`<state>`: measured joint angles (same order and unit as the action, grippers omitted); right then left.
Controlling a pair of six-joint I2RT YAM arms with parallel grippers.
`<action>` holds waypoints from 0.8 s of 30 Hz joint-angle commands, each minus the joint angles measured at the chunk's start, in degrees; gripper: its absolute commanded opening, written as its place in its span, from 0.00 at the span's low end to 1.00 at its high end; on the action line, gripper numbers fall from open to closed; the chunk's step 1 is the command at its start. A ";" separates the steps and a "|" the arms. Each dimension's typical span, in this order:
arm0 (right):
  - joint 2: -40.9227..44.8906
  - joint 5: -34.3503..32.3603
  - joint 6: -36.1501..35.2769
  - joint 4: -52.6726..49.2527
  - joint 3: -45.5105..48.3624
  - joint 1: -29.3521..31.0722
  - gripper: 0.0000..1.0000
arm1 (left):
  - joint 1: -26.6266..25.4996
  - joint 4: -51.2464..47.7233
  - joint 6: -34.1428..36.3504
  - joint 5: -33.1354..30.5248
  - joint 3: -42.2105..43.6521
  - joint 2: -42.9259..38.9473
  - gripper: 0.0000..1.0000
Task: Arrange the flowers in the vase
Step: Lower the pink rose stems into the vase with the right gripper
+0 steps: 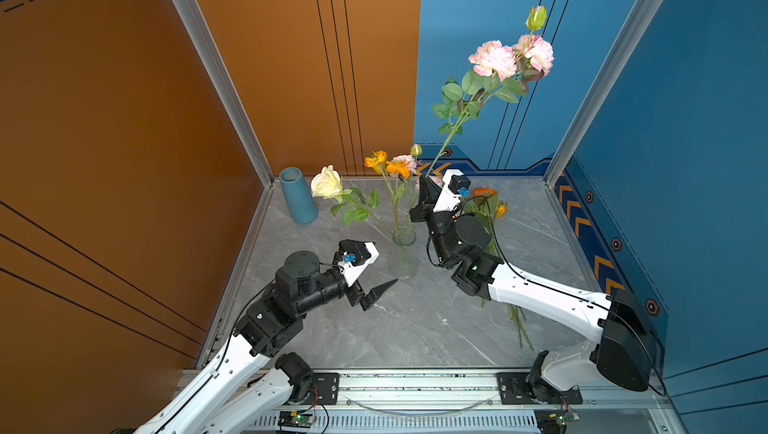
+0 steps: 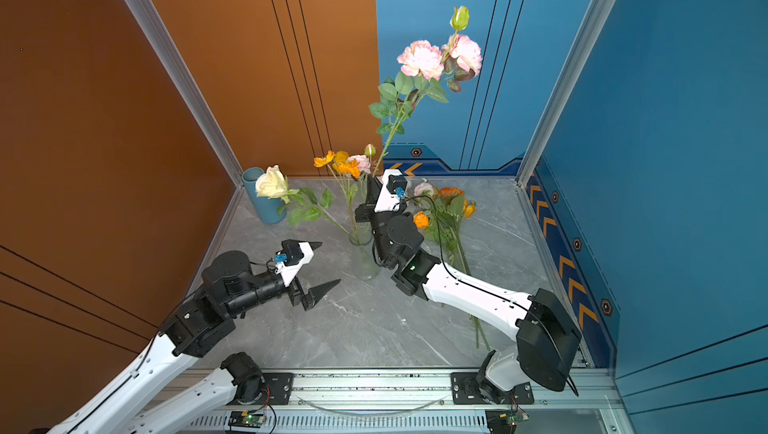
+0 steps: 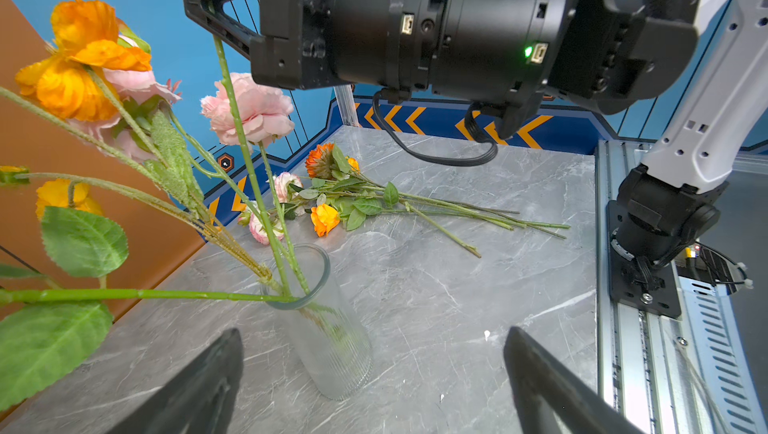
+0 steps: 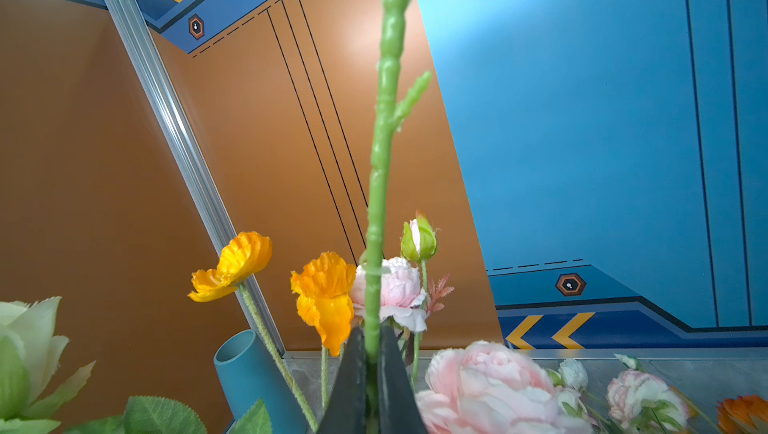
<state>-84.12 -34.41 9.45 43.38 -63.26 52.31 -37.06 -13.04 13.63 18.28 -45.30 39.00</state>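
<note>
The green stem goes deeper next as my right gripper moves down toward the vase opening point(image 1: 404, 235) before releasing it. The stem's lower end already stands inside the vase's rim.
A clear ribbed glass vase point(image 1: 404, 259) point(image 3: 332, 349) stands mid-table. It holds a cream rose point(image 1: 327, 182), orange poppies point(image 1: 386, 164) and a pink bloom point(image 4: 395, 286). My right gripper point(image 1: 424, 187) point(image 4: 371, 353) is shut on the green stem of a tall pink flower point(image 1: 511, 56) point(image 2: 440, 56), above and behind the vase. In the left wrist view that stem point(image 3: 232, 99) runs down into the vase mouth. My left gripper point(image 2: 329, 263) point(image 3: 374, 332) stands open and empty just left of the vase.
A blue tapered vase point(image 1: 297, 195) point(image 4: 253, 374) stands at the back left corner. Several loose flowers point(image 1: 488, 207) point(image 3: 340, 199) lie on the table at the right, partly under my right arm. Walls close in the table on three sides.
</note>
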 commanded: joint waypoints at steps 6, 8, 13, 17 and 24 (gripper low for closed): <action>-0.90 -4.67 1.60 5.29 3.49 2.09 0.00 | 0.67 1.70 -0.88 2.33 0.63 -0.29 0.98; -1.89 -6.78 0.15 8.37 4.48 3.31 0.00 | 0.73 1.70 -0.95 2.52 0.59 -0.22 0.98; -6.03 -14.04 -5.63 19.23 6.04 6.34 0.00 | 0.76 1.75 -1.15 3.04 0.61 -0.34 0.98; -10.09 -19.34 -12.32 27.92 5.86 8.94 0.00 | 0.76 1.73 -1.36 3.49 0.65 -0.33 0.98; -15.79 -25.80 -18.74 37.79 5.87 11.34 0.00 | 1.02 3.81 -2.03 4.61 0.57 -0.24 0.98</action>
<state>-99.11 -55.22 -5.30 73.17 -57.63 63.02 -36.64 -11.77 12.40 20.91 -45.30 39.00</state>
